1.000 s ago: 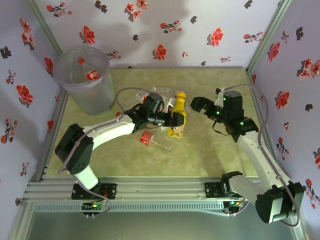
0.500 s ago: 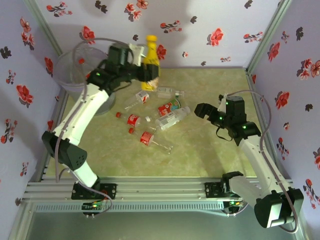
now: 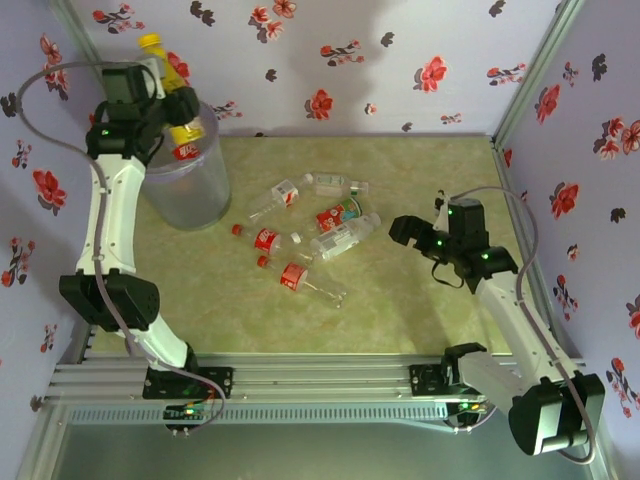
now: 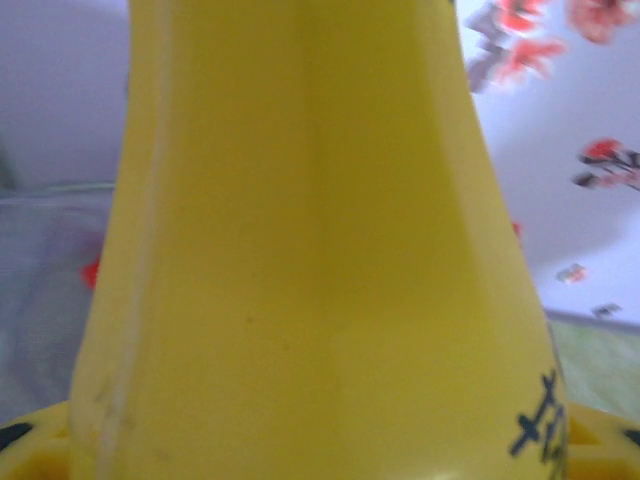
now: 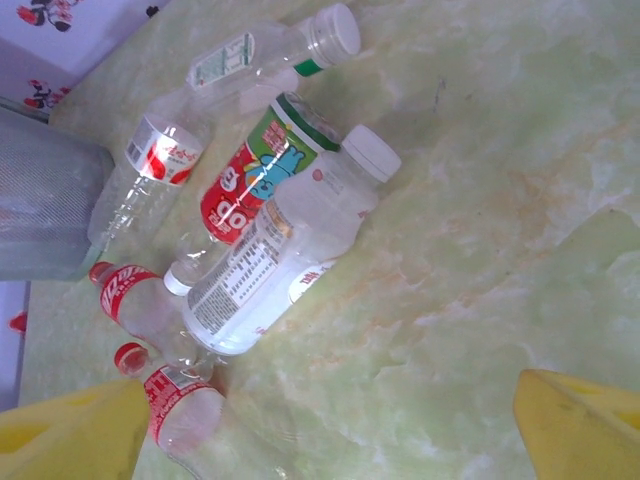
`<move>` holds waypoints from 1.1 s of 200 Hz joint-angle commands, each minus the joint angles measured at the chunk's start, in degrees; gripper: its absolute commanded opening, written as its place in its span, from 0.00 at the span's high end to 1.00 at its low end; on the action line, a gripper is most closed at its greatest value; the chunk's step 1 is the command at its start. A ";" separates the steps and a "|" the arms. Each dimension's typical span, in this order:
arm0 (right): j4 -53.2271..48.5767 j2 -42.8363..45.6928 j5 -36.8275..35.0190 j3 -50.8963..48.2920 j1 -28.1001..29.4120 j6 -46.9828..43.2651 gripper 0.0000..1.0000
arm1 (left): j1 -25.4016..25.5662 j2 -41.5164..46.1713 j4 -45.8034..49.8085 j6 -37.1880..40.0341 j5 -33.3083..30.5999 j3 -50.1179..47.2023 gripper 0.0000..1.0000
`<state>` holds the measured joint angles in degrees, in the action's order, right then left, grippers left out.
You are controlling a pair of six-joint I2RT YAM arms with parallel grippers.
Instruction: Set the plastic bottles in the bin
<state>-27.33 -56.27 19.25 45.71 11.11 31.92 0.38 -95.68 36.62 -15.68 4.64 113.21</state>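
My left gripper should next lower the opaque yellow bottle (image 3: 164, 62), which is still high over the bin's rim, down inside and release it, because the bin's opening (image 3: 182, 150) is below the gripper.
My left gripper (image 3: 176, 100) is raised at the back left and shut on the opaque yellow bottle (image 3: 164, 62), which hangs tilted over the rim of the bin (image 3: 190, 195). The same yellow bottle (image 4: 300, 250) sits very close in the left wrist view. A red-labelled bottle (image 3: 185, 151) lies inside the bin. Several plastic bottles (image 3: 300, 235) lie scattered mid-table. My right gripper (image 3: 403, 229) hovers open to their right, holding nothing. In the right wrist view, the right gripper (image 5: 330, 430) stands beside a large clear white-capped bottle (image 5: 285, 255) and a red-and-green labelled bottle (image 5: 250, 185).
Floral walls enclose the table (image 3: 400, 170) on three sides, with metal posts in the back corners. The bin stands against the left wall. Bare green tabletop (image 5: 480, 250) stretches right of the bottle pile and along the near edge.
My left arm has swung the yellow bottle up from the middle of the table, leftward to over the bin. The right gripper has shifted slightly nearer and narrowed a little, still open.
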 commanded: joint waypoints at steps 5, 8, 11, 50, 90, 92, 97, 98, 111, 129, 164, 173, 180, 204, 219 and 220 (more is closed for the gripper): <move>1.22 -0.62 -0.97 -1.15 -0.14 -0.02 0.06 | -3.02 -1.80 -3.50 1.80 -4.35 0.76 1.00; 1.22 -0.67 -1.03 -1.15 -0.15 -0.06 0.06 | -3.37 -1.99 -3.99 1.63 -4.41 0.49 1.00; 1.16 -0.63 -1.09 -1.13 -0.16 -0.14 0.06 | -3.72 -2.11 -4.65 1.24 -4.46 -0.08 1.00; 1.56 -1.24 -1.38 -1.90 -0.13 -0.26 0.06 | -5.04 -2.55 -15.53 -1.81 -6.54 -9.40 1.00; 0.69 -1.48 -2.03 -2.36 -0.13 -1.28 0.06 | -5.19 -6.24 -11.91 0.04 -14.69 -9.06 1.00; 0.70 -1.56 -2.02 -2.33 -0.13 -1.28 0.06 | -5.21 -6.44 -11.66 0.15 -14.78 -9.01 1.00; 0.85 -1.73 -2.10 -2.46 -0.17 -1.31 0.06 | -5.17 -6.86 -11.03 0.44 -15.10 -9.05 1.00; 0.86 -1.74 -2.10 -2.47 -0.19 -1.32 0.06 | -5.19 -6.87 -10.90 0.50 -15.28 -9.10 1.00; 1.54 -2.39 -2.09 -2.80 -0.20 -1.21 0.06 | -5.22 -7.34 -10.13 0.96 -16.58 -10.06 1.00; 2.45 -3.81 -2.46 -3.08 -0.14 -1.32 0.06 | -5.22 -7.42 -11.67 1.20 -17.42 -13.36 1.00; 2.64 -5.20 -2.23 -2.42 -0.15 -1.52 0.06 | -5.25 -9.09 -12.39 0.37 -17.22 -16.40 1.00; 2.40 -5.30 -2.60 -2.32 -0.19 -1.65 0.06 | -5.22 -9.79 -11.79 -0.13 -16.47 -16.60 1.00; 2.39 -5.47 -2.68 -2.38 -0.13 -1.65 0.06 | -5.25 -10.35 -11.25 -0.35 -15.72 -16.55 1.00; 2.63 -6.31 -2.54 -2.29 -0.21 -1.52 0.06 | -5.25 -12.32 -10.36 -1.35 -14.98 -16.39 1.00; 2.74 -6.33 -2.40 -2.28 -0.13 -1.43 0.06 | -5.26 -13.26 -10.08 -1.46 -14.86 -16.29 0.93; 2.78 -6.32 -2.39 -2.29 -0.13 -1.43 0.06 | -5.24 -13.37 -10.08 -1.46 -14.85 -16.23 0.92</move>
<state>-26.39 -62.13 17.93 43.33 11.11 31.46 -4.67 -107.22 25.78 -16.14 -10.50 97.25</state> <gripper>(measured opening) 0.942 0.583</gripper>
